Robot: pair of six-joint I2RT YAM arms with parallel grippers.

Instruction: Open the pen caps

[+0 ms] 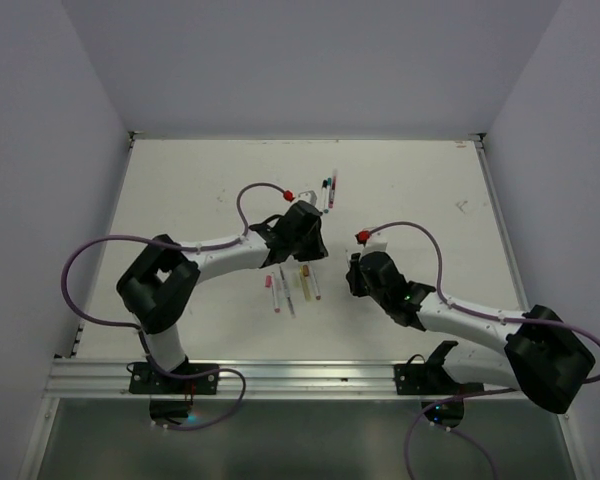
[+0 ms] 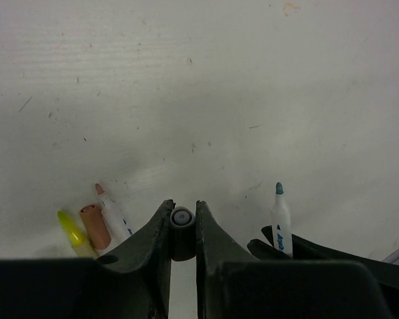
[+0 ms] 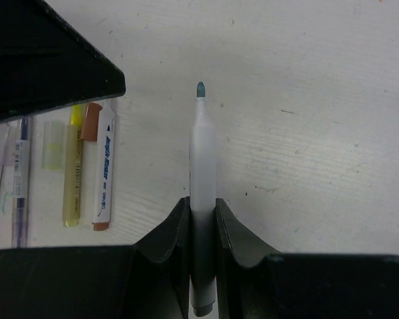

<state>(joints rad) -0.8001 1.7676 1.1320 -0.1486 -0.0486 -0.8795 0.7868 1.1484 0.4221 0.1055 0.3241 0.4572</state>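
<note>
My left gripper lowers and draws back to the bare table beside the brown-tipped pen next, since its dark cap is already off the teal-tipped pen.
My left gripper is shut on a short dark pen cap, seen end-on between the fingers. My right gripper is shut on a white pen barrel whose bare teal tip points away from it. That pen also shows in the left wrist view, just right of my left gripper. In the top view the left gripper and right gripper hover close together over mid-table. A loose brown cap lies beside an uncapped brown-tipped pen.
A yellow highlighter, a translucent cap and a purple pen lie in a row left of my right gripper. Several pens lie near the front, and more pens lie farther back.
</note>
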